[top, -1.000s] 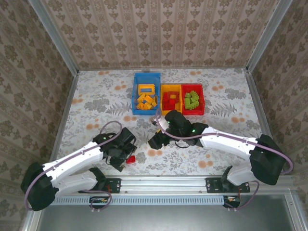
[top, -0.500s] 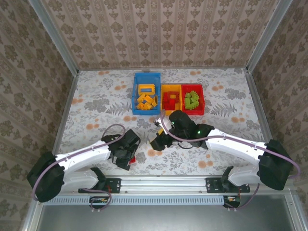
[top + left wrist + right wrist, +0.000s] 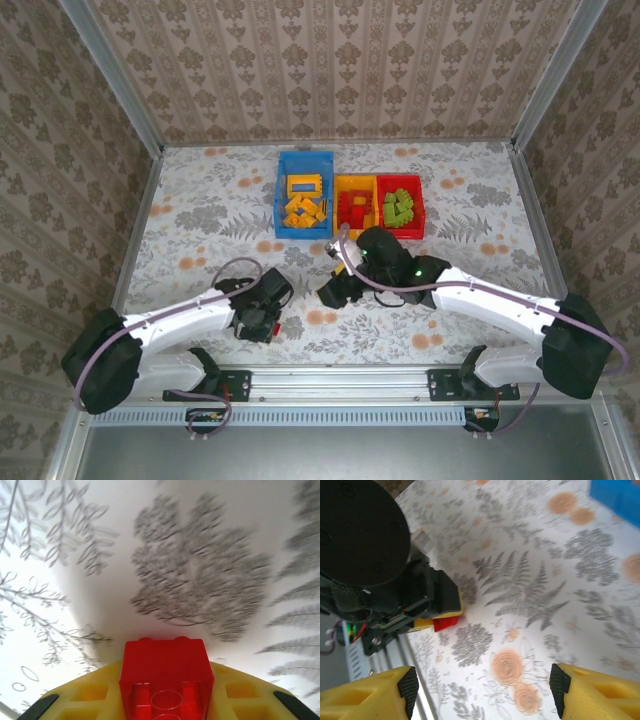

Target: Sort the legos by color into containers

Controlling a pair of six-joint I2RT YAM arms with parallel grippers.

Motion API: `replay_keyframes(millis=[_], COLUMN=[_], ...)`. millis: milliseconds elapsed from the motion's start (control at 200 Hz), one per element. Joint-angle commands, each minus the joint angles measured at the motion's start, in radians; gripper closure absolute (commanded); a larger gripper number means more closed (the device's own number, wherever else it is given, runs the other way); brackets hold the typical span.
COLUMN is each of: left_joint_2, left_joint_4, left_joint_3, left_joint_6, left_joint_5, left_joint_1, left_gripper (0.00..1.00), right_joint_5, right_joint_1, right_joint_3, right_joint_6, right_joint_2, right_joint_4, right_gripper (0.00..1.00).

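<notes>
The orange-yellow bin (image 3: pixel 355 180) already has red legos in it. My left gripper needs to lift the red lego first, then carry it outward to get it over the bin.
A red lego (image 3: pixel 167 672) lies on the floral table, and my left gripper (image 3: pixel 263 320) is shut on it, a yellow finger pressed against each side. In the right wrist view the same red lego (image 3: pixel 445 624) pokes out from under the left gripper's black body. My right gripper (image 3: pixel 330 291) hangs open over the middle of the table, with only tablecloth between its fingers (image 3: pixel 402 690). At the back stand the containers: a blue bin (image 3: pixel 281 195) with orange-yellow legos, an orange-yellow bin (image 3: pixel 355 180) with red legos, and a red bin (image 3: pixel 420 212) with green legos.
The metal rail (image 3: pixel 340 378) with both arm bases runs along the near edge. Patterned walls close in the table on three sides. A corner of the blue bin (image 3: pixel 620 495) shows at the top right of the right wrist view.
My left gripper has come down onto the red lego and closed from wide open on it. The right arm has shifted only slightly and stays open.
</notes>
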Motion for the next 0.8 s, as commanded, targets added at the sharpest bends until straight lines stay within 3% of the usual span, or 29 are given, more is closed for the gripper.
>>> replay_keyframes(millis=[0, 165, 335, 620, 790], left_joint_2=[0.058, 0.293, 0.597, 1.051, 1.149], left_joint_4=[-0.026, -0.033, -0.052, -0.202, -0.232], left_joint_3=[0.185, 0.604, 1.021, 1.600, 1.685], left_joint_6=[0.205, 0.715, 1.026, 1.264, 1.262], left_joint_5=[-0.117, -0.107, -0.012, 0.027, 0.042], left_joint_1=[0.056, 0.085, 0.073, 0.063, 0.058], left_gripper=[0.77, 0.77, 0.77, 0.76, 0.76], right_joint_5=[0.170, 0.366, 0.403, 0.367, 0.366], right_joint_1=[-0.062, -0.239, -0.402, -0.515, -0.525], right_joint_3=[-0.012, -0.041, -0.036, 0.010, 0.013], right_joint_6=[0.033, 0.115, 0.190, 0.304, 0.308], right_joint_2=[-0.113, -0.255, -0.305, -0.286, -0.300], right_joint_4=[-0.035, -0.060, -0.076, -0.121, -0.143], right_gripper=[0.27, 0.26, 0.23, 0.23, 0.23])
